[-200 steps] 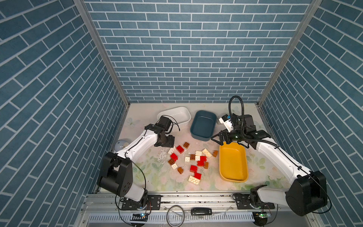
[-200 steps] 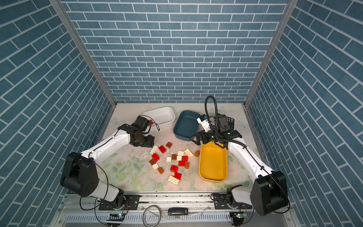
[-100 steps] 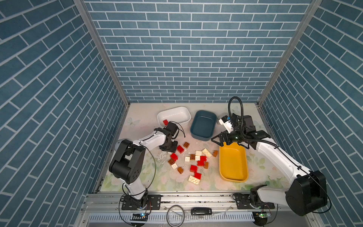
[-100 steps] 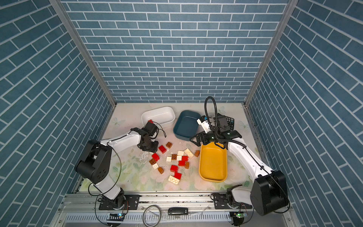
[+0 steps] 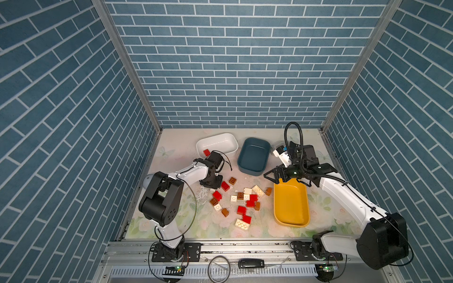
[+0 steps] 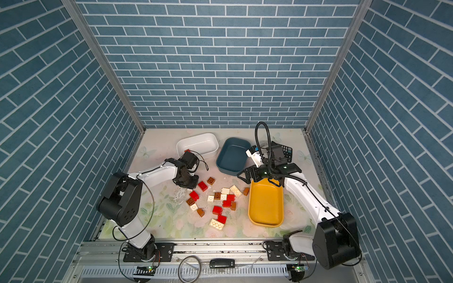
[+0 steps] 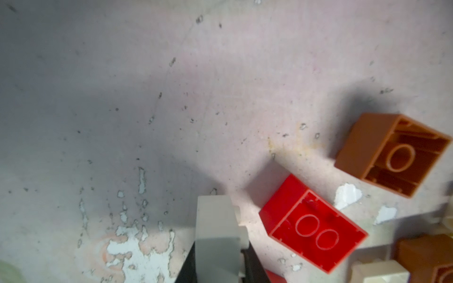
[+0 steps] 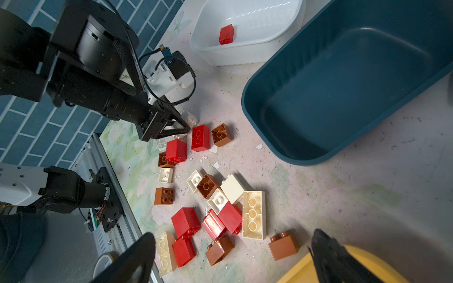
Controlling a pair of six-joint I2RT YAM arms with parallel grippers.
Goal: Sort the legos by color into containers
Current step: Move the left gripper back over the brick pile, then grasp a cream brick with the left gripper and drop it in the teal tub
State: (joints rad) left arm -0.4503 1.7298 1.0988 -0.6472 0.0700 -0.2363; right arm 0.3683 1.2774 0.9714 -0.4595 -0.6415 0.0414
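Observation:
My left gripper will go up and swing outward over the teal tub (image 5: 253, 156) to release the cream-white brick there, because the white tub already holds red.
Red, brown and cream-white legos (image 5: 241, 201) lie scattered on the mat between the arms. At the pile's far-left edge my left gripper (image 5: 212, 187) is low over the mat and shut on a cream-white brick (image 7: 215, 220); a red brick (image 7: 312, 229) and a brown brick (image 7: 392, 152) lie upside down beside it. My right gripper (image 5: 272, 175) hangs open and empty over the far end of the yellow tub (image 5: 290, 208). The white tub (image 5: 220, 136) holds one red brick (image 5: 206, 152). The teal tub (image 5: 253, 156) holds nothing.
A black calculator (image 6: 285, 150) lies at the back right behind the right arm. A grey object (image 5: 147, 177) sits by the left wall behind the left arm. The mat is worn with white flakes (image 7: 137, 247). A metal rail (image 5: 245, 247) runs along the front edge.
My left gripper has moved down at the pile's left edge and has shut on a cream-white brick. The right arm has stayed still and open.

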